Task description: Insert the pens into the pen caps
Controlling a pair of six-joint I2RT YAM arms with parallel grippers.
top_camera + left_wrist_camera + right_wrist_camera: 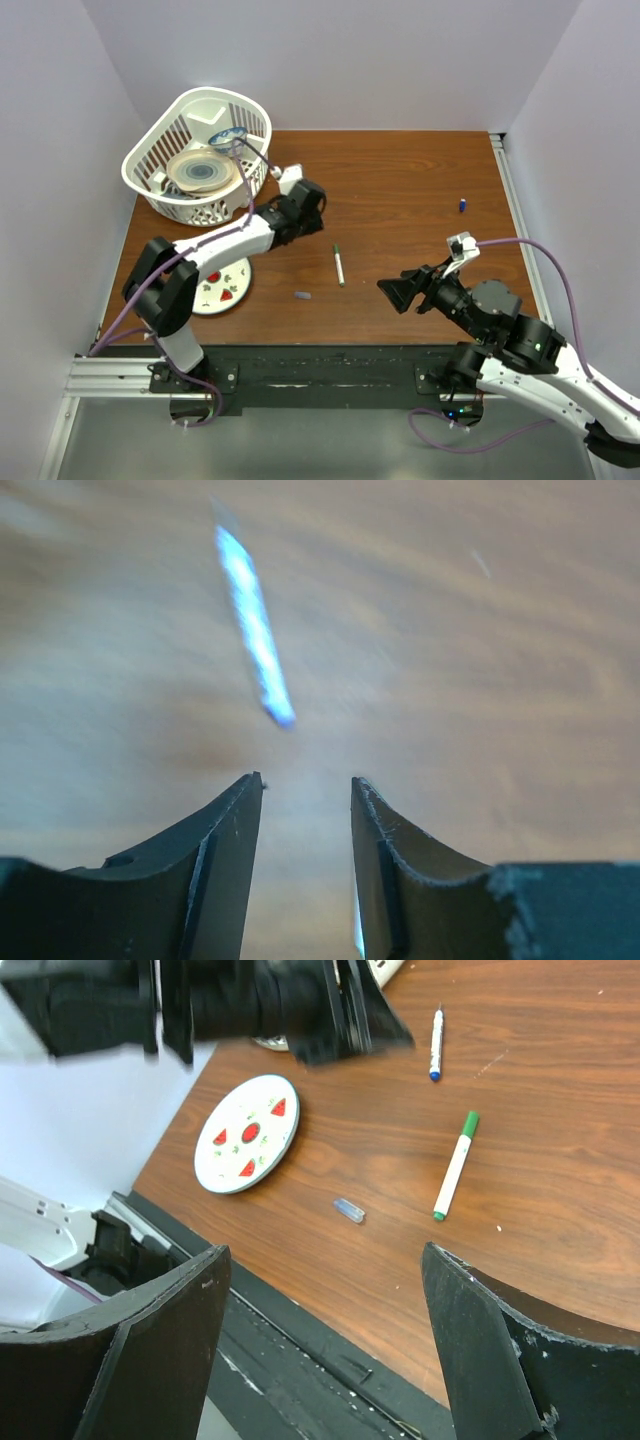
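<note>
The robot's left gripper will next move down and turn its open fingers onto the white body of the pen by its blue end [272, 687], because the pen is slanted below and ahead of the fingers.
A white pen [456, 1165] with a green cap on one end lies mid-table [339, 266]. Another white pen [436, 1043] with a blue tip lies just past my left gripper [318, 215]. In the left wrist view it shows as a blurred streak [255, 630] ahead of the left gripper [307, 785], whose jaws stand apart with nothing between them. A grey-purple cap [302, 295] lies loose near the front [349, 1210]. A blue cap [463, 205] sits far right. My right gripper [392, 288] hovers wide open over the front edge [325, 1255], holding nothing.
A white basket [160, 180] holding dishes stands at the back left. A white plate with watermelon prints [232, 290] lies front left beside the left arm [247, 1132]. A black rail [320, 365] runs along the table's near edge.
</note>
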